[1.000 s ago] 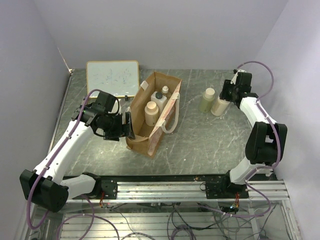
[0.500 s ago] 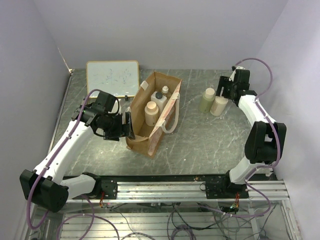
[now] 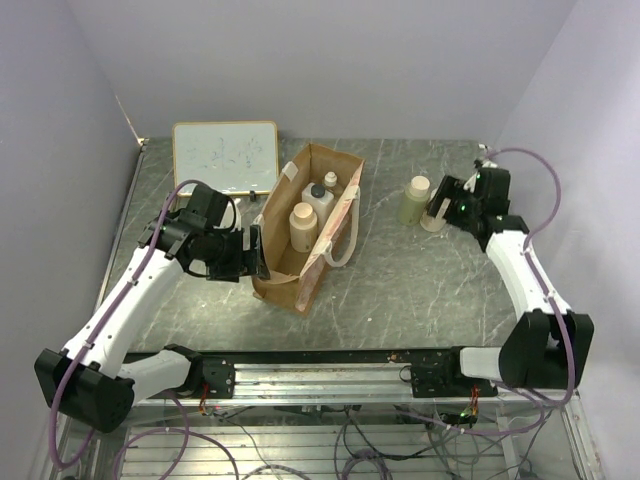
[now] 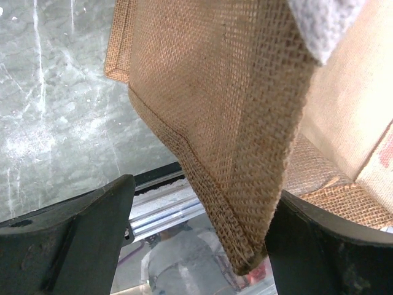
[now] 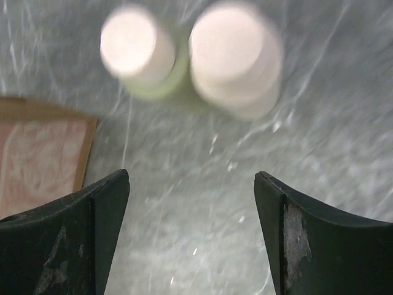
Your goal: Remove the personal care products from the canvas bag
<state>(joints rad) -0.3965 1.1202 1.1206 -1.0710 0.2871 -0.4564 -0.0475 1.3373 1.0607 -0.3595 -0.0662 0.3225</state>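
Note:
The cream round-capped bottle is still standing inside the bag, so the robot's right gripper needs to swing left in the top view next, over the bag's side and down around the cream bottle's cap (image 3: 303, 211).
The tan canvas bag (image 3: 312, 262) stands open mid-table. Inside it are a cream round-capped bottle (image 3: 302, 225), a white squarish bottle with a dark cap (image 3: 318, 197) and a slim bottle with a white top (image 3: 331, 182). Two beige bottles stand on the table to the right, one greenish (image 3: 414, 199) and one cream (image 3: 432, 222), partly hidden by my right gripper (image 3: 443, 205). That gripper is open and empty above the table, with both bottles (image 5: 130, 43) (image 5: 232, 52) just ahead. My left gripper (image 3: 255, 250) is open, its jaws either side of the bag's left wall (image 4: 233, 123).
A framed whiteboard (image 3: 225, 155) lies at the back left, close to the bag. The bag's cream handle (image 3: 345, 235) droops over its right side. A corner of the bag (image 5: 37, 153) shows at the left of the right wrist view. Walls enclose the table.
My right arm has swung out to the right and its gripper has come nearer, from behind the two bottles to over the cream one. The left arm and the bag have not moved.

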